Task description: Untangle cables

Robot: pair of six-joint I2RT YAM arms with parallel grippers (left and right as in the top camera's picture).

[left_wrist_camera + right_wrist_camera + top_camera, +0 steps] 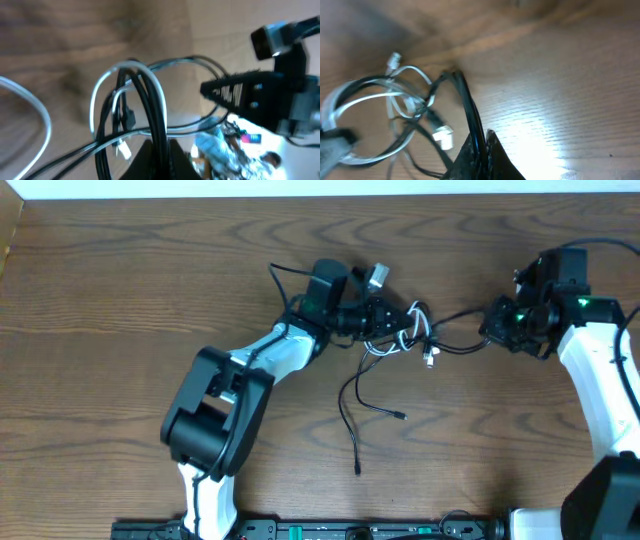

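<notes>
My right gripper moves back down toward the bare tabletop below it and nearer my base next, and releases the black cable clear of the tangle (402, 107).
The cables lie tangled at the table's centre: a white cable (415, 328) in loops with two black cables (352, 395) whose ends trail toward the front. My left gripper (385, 320) is shut on a black cable (156, 107) at the tangle's left side. My right gripper (497, 325) is shut on a black cable (470, 112) that stretches left from it to the tangle (402, 107). In the left wrist view the white loop (102, 87) hangs in front of the jaws (161, 160). The right wrist view shows the jaws (481, 150) and white plug ends (443, 137).
The wooden table (120, 290) runs to a white wall edge at the back. The left arm's body (225, 405) crosses the table's left-centre. The right arm (605, 395) stands at the right edge. A black rail (300, 530) runs along the front.
</notes>
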